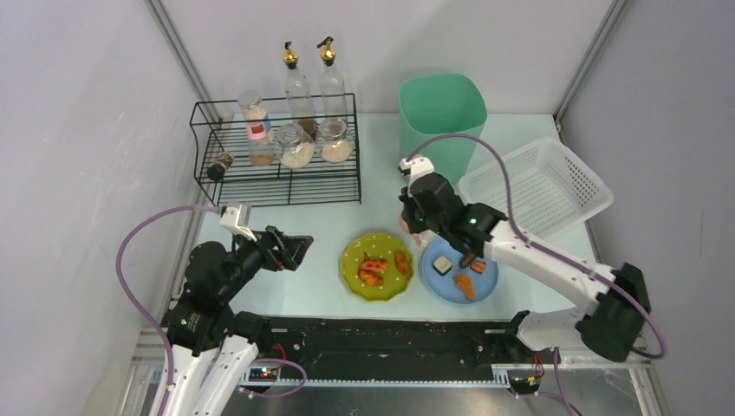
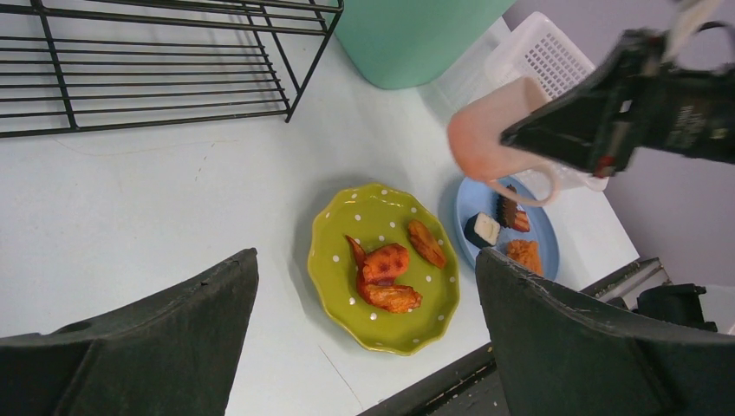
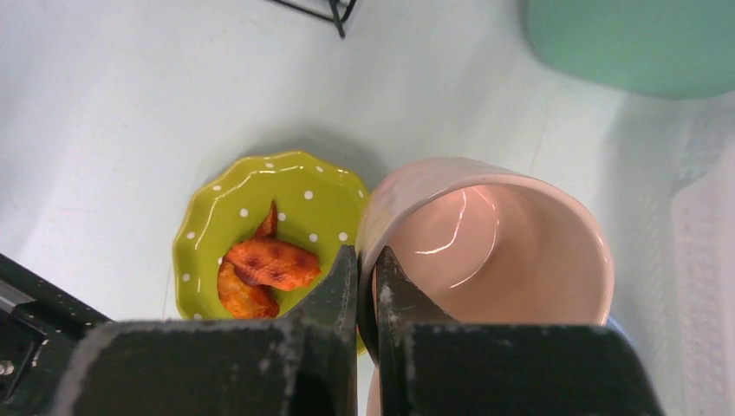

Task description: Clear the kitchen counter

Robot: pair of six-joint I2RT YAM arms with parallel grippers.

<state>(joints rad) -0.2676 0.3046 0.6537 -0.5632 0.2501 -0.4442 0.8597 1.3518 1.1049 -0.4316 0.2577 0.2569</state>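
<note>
My right gripper goes to the right in the top view next, lowers the mug (image 1: 416, 230) into the basket's far end (image 1: 548, 172) and releases it, since that end is empty.
The pale mint-green kitchen counter (image 1: 286, 290) holds a green dotted plate (image 1: 378, 265) with fried chicken pieces and a blue plate (image 1: 459, 270) with food bits. My right gripper (image 3: 367, 260) is shut on the rim of a pink mug (image 3: 494, 251), one finger inside and one outside. It holds the mug (image 2: 490, 130) off the counter between the two plates and the white basket (image 1: 537, 186). In the top view the mug (image 1: 416, 230) is mostly hidden by the arm. My left gripper (image 2: 366, 257) is open and empty, hovering left of the green plate (image 2: 386, 264).
A black wire rack (image 1: 277, 156) with jars and bottles stands at the back left. A mint-green bin (image 1: 442, 108) stands at the back centre, beside the tilted white basket at the right. Aluminium posts border the counter.
</note>
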